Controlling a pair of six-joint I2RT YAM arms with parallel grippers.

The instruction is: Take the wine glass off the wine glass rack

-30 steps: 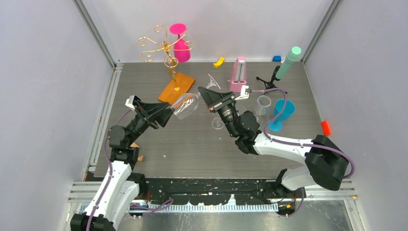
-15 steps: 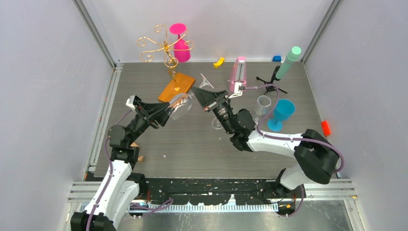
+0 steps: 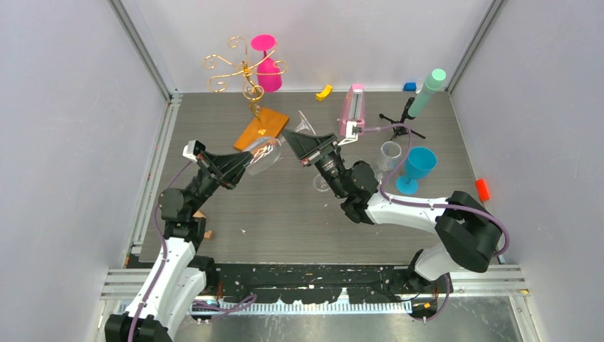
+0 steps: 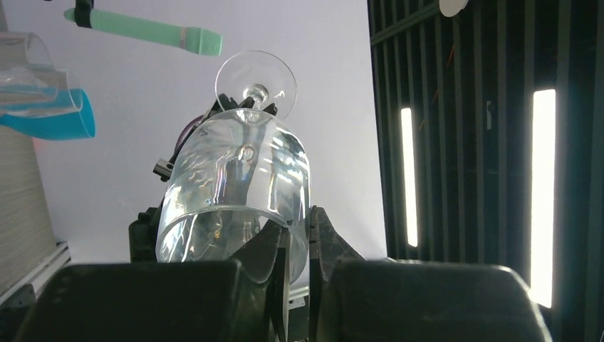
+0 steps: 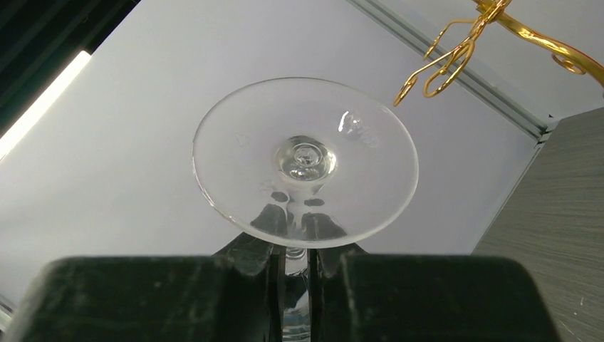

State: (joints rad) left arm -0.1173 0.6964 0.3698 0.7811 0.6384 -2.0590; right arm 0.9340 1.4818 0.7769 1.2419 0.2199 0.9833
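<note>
My left gripper has the glass tilted midair, so next it will turn, swing it foot-down, lower it onto bare tabletop beside the clear glass foot and release it.
A clear wine glass [image 3: 265, 152] lies tilted in the air between my two grippers, off the rack and right of its base. My left gripper [image 3: 249, 161] is shut on the bowl's rim; in the left wrist view the rim [image 4: 235, 182] sits pinched between the fingers of that gripper [image 4: 298, 239]. My right gripper [image 3: 289, 137] is shut on the stem just below the foot; the right wrist view shows the round foot [image 5: 305, 160] above that gripper [image 5: 298, 255]. The wine glass rack [image 3: 246, 69], gold wire on an orange base [image 3: 261, 128], stands at the back left.
A pink glass [image 3: 267, 65] is by the rack's right arm. A pink upright object [image 3: 352, 108], a clear cup [image 3: 389, 152], a blue goblet [image 3: 417, 168] and a teal bottle [image 3: 427, 91] stand to the right. A clear glass foot [image 3: 322, 183] lies under my right arm.
My right gripper, holding the glass by its stem, moved it left to my left gripper. My left gripper stayed in place at the bowl.
</note>
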